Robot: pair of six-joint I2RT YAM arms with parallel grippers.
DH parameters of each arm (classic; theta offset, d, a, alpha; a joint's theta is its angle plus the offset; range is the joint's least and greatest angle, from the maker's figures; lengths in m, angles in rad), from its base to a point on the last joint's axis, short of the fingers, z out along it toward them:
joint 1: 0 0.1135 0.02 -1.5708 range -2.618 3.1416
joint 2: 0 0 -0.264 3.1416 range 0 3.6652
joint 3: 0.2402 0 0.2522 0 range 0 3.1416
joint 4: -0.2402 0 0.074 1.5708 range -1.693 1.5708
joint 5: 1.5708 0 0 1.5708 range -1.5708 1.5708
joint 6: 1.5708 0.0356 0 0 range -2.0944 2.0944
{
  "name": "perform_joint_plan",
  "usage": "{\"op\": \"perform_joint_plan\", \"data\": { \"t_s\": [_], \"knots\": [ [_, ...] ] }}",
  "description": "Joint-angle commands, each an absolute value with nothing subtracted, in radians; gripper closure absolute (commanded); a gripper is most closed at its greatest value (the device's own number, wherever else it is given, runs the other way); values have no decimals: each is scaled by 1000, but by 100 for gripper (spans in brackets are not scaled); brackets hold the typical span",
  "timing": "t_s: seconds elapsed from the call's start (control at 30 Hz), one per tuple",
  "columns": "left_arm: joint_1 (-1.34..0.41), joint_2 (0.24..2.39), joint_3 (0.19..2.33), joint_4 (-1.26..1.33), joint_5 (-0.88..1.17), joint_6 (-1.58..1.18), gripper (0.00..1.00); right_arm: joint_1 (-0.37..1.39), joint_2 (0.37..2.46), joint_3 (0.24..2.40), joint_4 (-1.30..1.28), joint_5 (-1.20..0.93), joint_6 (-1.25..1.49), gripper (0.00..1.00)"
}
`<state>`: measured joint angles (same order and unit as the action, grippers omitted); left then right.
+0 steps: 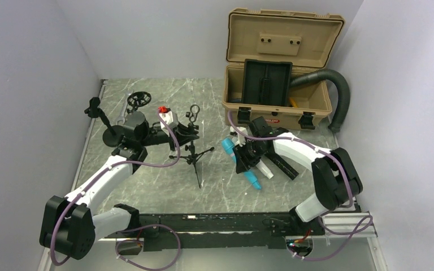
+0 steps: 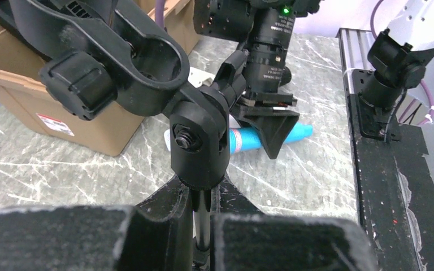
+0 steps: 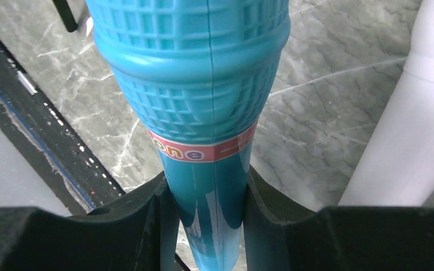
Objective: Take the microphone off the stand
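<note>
The blue microphone (image 3: 203,84) goes down onto the bare tabletop just below my right gripper next, beside the white cylinder, and is released there, since the clip is empty.
The black tripod stand (image 1: 192,153) stands mid-table; its clip (image 2: 118,62) on top is empty. My left gripper (image 1: 181,135) is shut on the stand's thin pole (image 2: 204,220), just under the swivel joint (image 2: 198,141). The blue microphone (image 3: 203,84) is away from the stand, to its right. My right gripper (image 1: 244,161) is shut on its handle (image 3: 209,209), low over the table. Its blue ends stick out on both sides of the gripper in the top view (image 1: 228,145). It also shows in the left wrist view (image 2: 248,139) under the right gripper.
An open tan case (image 1: 277,84) with a black tray stands at the back right, a grey hose (image 1: 339,96) beside it. A white cylinder (image 3: 407,141) and a black bar (image 1: 282,164) lie next to the right gripper. A second small stand (image 1: 112,134) and a black wheel (image 1: 138,100) are at the back left.
</note>
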<state>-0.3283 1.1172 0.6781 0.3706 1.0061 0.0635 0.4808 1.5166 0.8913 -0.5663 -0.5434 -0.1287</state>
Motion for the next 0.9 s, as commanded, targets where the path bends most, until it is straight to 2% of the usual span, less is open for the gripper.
{"op": "perform_joint_plan", "data": {
  "t_s": [0.0,0.2,0.47,0.87],
  "knots": [
    [-311,1125,701,314,890,105,100,546,1553,955,-536,-420,-99,91],
    [-311,1116,686,318,876,111,100,560,1615,992,-536,-321,-85,90],
    [-311,1118,699,292,867,95,96,620,1682,1038,-557,-190,-92,75],
    [-311,1088,692,278,858,102,94,678,1738,1037,-574,-100,-100,66]
  ]
}}
